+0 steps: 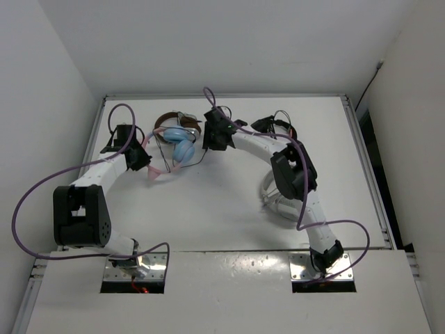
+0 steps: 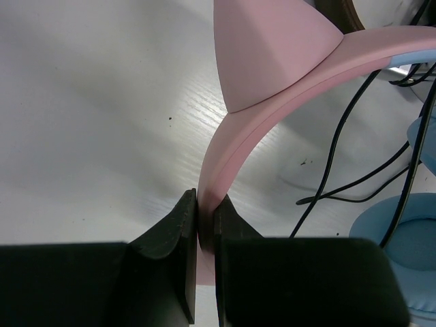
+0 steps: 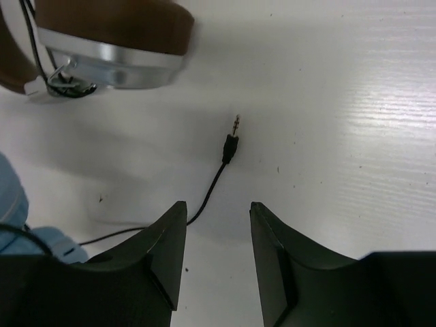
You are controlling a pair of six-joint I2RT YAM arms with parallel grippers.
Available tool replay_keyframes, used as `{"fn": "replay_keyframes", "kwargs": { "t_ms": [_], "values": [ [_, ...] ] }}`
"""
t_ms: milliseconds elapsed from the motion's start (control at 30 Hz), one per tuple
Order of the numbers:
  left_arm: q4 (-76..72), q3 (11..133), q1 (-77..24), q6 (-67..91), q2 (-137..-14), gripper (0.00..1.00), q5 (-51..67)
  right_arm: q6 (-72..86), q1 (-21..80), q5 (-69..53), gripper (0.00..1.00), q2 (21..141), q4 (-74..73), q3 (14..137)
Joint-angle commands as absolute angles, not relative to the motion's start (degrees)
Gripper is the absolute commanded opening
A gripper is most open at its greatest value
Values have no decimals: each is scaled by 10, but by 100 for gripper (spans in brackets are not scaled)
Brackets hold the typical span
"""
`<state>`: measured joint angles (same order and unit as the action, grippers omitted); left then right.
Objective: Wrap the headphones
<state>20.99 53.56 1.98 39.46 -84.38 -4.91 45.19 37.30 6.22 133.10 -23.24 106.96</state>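
My right gripper lowers and reaches ahead over the plug's black sleeve (image 1: 206, 149) (image 3: 230, 150) next.
The headphones (image 1: 182, 144) lie at the back of the table, with light blue earcups and a pink headband (image 2: 272, 102) carrying a cat ear. My left gripper (image 2: 206, 204) is shut on the headband's thin edge; in the top view it (image 1: 147, 165) sits left of the earcups. A blue earcup (image 2: 402, 235) and loops of the black cable (image 2: 334, 157) lie to its right. My right gripper (image 3: 216, 208) is open and empty, just above the table. The cable's jack plug (image 3: 231, 143) lies on the table just ahead of its fingertips. In the top view this gripper (image 1: 207, 141) is right of the earcups.
Brown-banded headphones with silver cups (image 1: 170, 122) lie right behind the blue earcups; one cup (image 3: 109, 58) is close ahead-left of the right gripper. Larger grey-white headphones (image 1: 272, 198) lie under the right arm. A small black item (image 1: 278, 126) sits at the back right.
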Motion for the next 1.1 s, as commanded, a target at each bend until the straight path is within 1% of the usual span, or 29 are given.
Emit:
{"fn": "replay_keyframes", "kwargs": {
  "t_ms": [0,200,367,400,900,1000,1067],
  "values": [
    [163,548,23,403,-825,0,-33,467,380,98,43,1347,-234,1112],
    [163,532,28,408,-814,0,-26,448,391,131,43,1382,-245,1160],
    [157,526,33,408,-808,0,-19,437,396,144,42,1412,-240,1188],
    [157,526,33,408,-808,0,-19,431,402,156,40,1418,-240,1194],
    [152,526,39,413,-808,0,-8,411,396,192,39,1435,-223,1179],
    [152,526,39,413,-808,0,-3,406,396,192,36,1448,-223,1186],
    [152,526,39,413,-808,0,-3,406,396,199,36,1448,-223,1186]
  ]
}}
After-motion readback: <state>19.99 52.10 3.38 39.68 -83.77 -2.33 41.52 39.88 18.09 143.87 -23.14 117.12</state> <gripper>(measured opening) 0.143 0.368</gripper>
